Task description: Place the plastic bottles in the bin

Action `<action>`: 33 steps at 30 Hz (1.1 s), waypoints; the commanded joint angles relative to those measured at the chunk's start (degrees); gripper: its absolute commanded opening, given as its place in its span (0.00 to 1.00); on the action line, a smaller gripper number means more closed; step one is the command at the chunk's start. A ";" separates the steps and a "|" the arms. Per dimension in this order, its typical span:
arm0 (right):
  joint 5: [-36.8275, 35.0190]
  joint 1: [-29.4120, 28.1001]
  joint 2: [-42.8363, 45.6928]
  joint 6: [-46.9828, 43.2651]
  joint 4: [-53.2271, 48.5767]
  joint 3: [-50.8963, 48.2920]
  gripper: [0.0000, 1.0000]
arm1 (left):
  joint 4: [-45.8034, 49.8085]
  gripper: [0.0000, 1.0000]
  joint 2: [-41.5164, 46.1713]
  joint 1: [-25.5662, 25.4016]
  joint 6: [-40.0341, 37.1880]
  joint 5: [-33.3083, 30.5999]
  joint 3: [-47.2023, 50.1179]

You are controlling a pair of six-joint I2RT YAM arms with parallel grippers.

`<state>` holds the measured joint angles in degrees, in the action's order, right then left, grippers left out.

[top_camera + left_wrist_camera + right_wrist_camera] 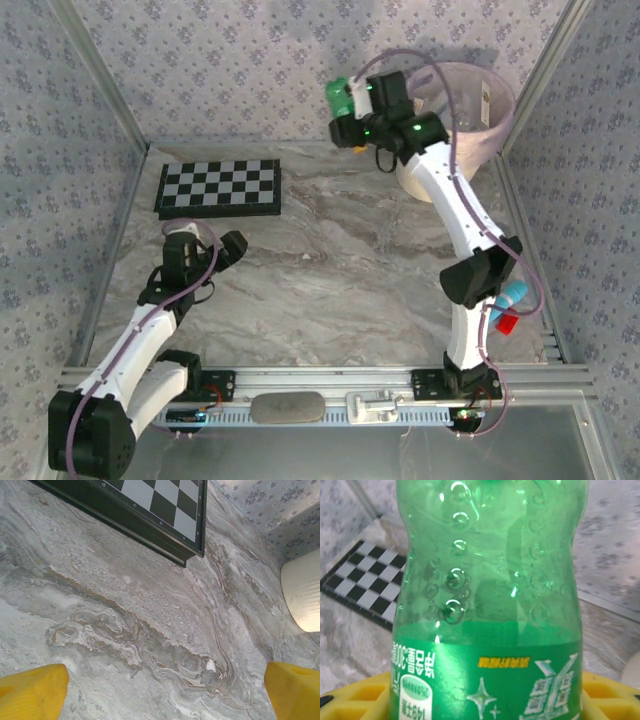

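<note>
The green bottle is hanging beside the bin, so my right gripper will next move sideways and slightly outward, over the bin's opening, and let it go.
A green plastic bottle hangs high at the back of the table, held in my right gripper, just left of the bin. In the right wrist view the green bottle stands between my yellow fingers, its green label nearest the camera. The bin is round and cream-white with a pink bag liner; its wall shows at the right of the left wrist view. My left gripper is low over the bare marble, its yellow fingertips wide apart with nothing between them.
A black-framed checkerboard lies at the back left, and its corner shows in the left wrist view. A teal-and-red marker-like object lies by the right arm's base. Metal frame posts and patterned walls close in the table.
</note>
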<state>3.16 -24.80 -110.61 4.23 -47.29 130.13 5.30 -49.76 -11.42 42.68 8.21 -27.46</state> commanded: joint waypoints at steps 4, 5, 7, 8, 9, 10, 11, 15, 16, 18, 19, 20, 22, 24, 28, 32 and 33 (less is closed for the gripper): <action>-1.71 7.34 3.56 7.29 1.24 0.92 0.52 | -1.11 1.00 0.10 -0.60 -1.63 0.65 -0.75; -2.04 8.63 3.49 8.15 2.05 0.88 0.52 | -0.92 1.00 0.18 -0.62 -1.67 0.65 -0.75; -2.66 10.70 2.83 9.80 3.24 0.92 0.52 | -0.41 1.00 0.66 -0.68 -1.87 0.80 -0.77; -2.66 11.59 2.40 10.59 3.87 0.92 0.52 | -0.16 1.00 0.86 -0.71 -1.89 0.76 -0.75; -2.73 12.49 1.89 11.56 4.53 0.88 0.52 | 0.25 1.00 1.28 -0.71 -1.97 0.76 -0.71; -2.83 13.27 1.35 12.41 5.22 1.00 0.53 | 0.57 1.00 1.71 -0.71 -1.98 0.76 -0.61; -2.96 13.95 0.91 13.00 6.13 0.94 0.53 | 0.95 1.00 2.13 -0.71 -1.98 0.68 -0.50; -4.81 16.63 -1.43 16.34 9.52 1.24 0.53 | 2.97 1.00 4.15 -0.71 -2.19 0.07 -0.07; -4.87 17.39 -2.27 17.48 10.43 1.30 0.53 | 3.41 1.00 4.65 -0.71 -2.20 -0.16 0.02; -4.73 18.84 -3.96 19.27 12.08 1.77 0.53 | 4.13 1.00 5.63 -0.71 -2.20 -0.53 0.20; -4.14 19.52 -5.23 20.29 12.41 2.54 0.53 | 4.47 1.00 6.06 -0.71 -2.26 -0.72 0.27; -3.61 19.90 -6.37 20.86 12.41 3.47 0.53 | 4.69 1.00 6.37 -0.71 -2.18 -0.87 0.30; -2.47 20.22 -8.84 20.58 12.57 5.06 0.53 | 5.04 1.00 6.89 -0.71 -2.16 -0.98 0.30; -2.64 20.23 -10.56 20.73 12.57 6.22 0.53 | 5.56 1.00 7.12 -0.71 -2.21 -1.09 -0.02; -3.53 20.31 -12.37 21.58 12.57 6.87 0.55 | 6.58 1.00 7.82 -0.71 -2.60 -1.39 -0.56; -3.17 20.56 -13.23 22.58 12.57 6.98 0.61 | 7.17 1.00 8.39 -0.66 -2.60 -1.57 -0.42; -3.25 20.58 -13.21 22.62 12.57 7.10 0.64 | 7.25 1.00 8.49 -0.70 -2.60 -1.54 -0.40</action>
<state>-0.27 -4.14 -122.67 25.58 -34.02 135.44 11.46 -42.13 -11.75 41.34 7.27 -27.33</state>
